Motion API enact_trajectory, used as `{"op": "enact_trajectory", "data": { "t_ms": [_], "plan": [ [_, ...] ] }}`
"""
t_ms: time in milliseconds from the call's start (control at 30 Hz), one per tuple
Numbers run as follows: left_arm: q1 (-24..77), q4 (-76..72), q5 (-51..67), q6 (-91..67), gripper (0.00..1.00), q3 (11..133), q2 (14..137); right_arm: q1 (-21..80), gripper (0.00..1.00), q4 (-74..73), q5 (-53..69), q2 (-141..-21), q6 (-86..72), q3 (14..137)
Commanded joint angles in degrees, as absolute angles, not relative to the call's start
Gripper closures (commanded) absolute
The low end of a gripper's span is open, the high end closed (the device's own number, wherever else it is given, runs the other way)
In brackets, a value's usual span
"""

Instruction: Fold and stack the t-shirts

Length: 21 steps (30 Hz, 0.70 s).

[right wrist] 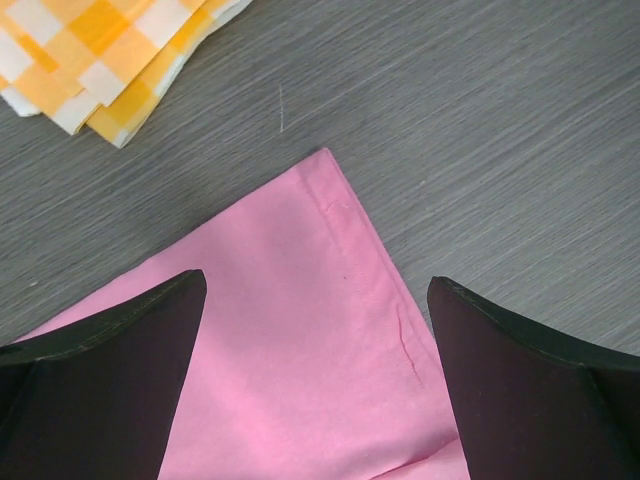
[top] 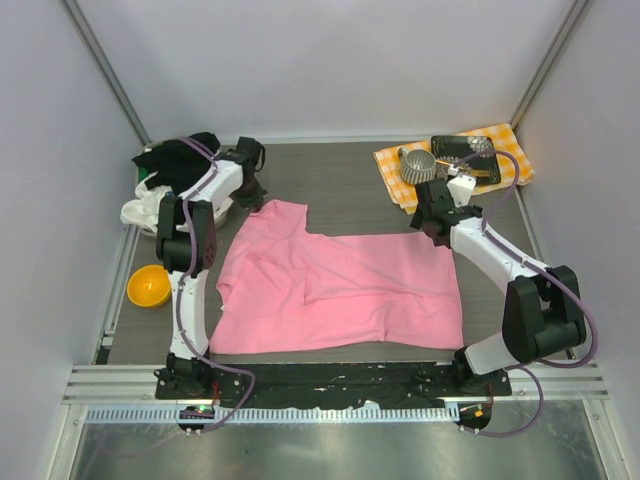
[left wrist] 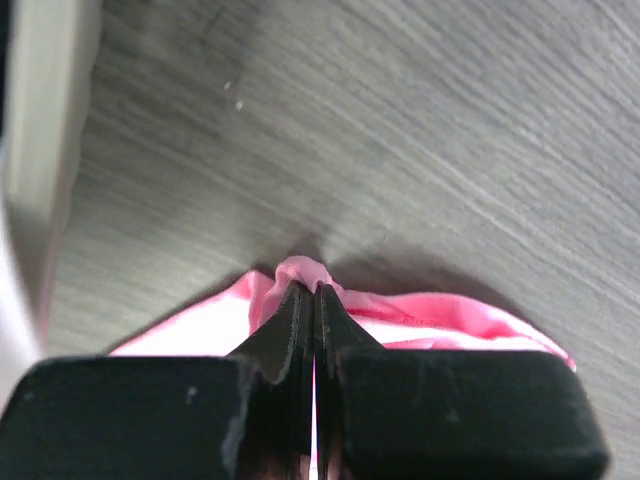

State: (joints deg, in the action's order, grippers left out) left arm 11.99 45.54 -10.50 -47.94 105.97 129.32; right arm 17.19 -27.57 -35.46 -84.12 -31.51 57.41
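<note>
My right gripper needs to come down next onto the pink t-shirt's far corner [right wrist: 325, 165] by the yellow checked cloth. That corner is still beyond my right gripper's open fingers.
A pink t-shirt [top: 335, 285] lies spread on the dark table. My left gripper [top: 258, 200] is at its far left corner, shut on a pinched fold of the pink cloth [left wrist: 303, 273], shown in the left wrist view. My right gripper [top: 432, 222] is open just above the shirt's far right corner [right wrist: 330, 165]. Its two fingers straddle the hem [right wrist: 390, 300]. A heap of white and black clothes [top: 165, 185] lies at the far left.
A yellow checked cloth [top: 455, 165] with a metal cup [top: 417, 165] and a dark tray [top: 465, 148] lies at the far right. It also shows in the right wrist view [right wrist: 110, 50]. An orange bowl [top: 148, 286] sits at the left edge.
</note>
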Motion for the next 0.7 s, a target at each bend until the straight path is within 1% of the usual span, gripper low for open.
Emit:
{"op": "enact_trajectory", "data": {
  "t_ms": [0, 100, 133, 233, 433, 667],
  "plan": [
    [12.0, 44.5, -11.2, -48.2, 1.00, 103.7, 122.1, 15.2, 0.00, -26.3, -34.2, -84.5, -35.2, 56.3],
    [12.0, 43.7, -10.9, -48.4, 1.00, 102.3, 120.2, 12.6, 0.00, -22.0, -31.3, -84.2, -35.7, 52.2],
    [12.0, 43.6, -10.7, -48.5, 1.00, 102.1, 119.9, 11.9, 0.01, -17.3, -29.9, -83.5, -35.3, 50.7],
    [12.0, 43.9, -9.9, -48.5, 1.00, 102.7, 119.4, 10.8, 0.02, -10.8, -29.9, -82.2, -34.8, 45.8],
    [11.9, 43.1, -7.9, -48.8, 1.00, 102.7, 118.4, 7.4, 0.03, -9.4, -27.5, -87.5, -34.9, 46.8],
    [11.9, 42.3, -6.6, -48.7, 1.00, 102.0, 117.7, 6.1, 0.05, -6.1, -25.5, -91.3, -34.1, 48.8]
  ]
}}
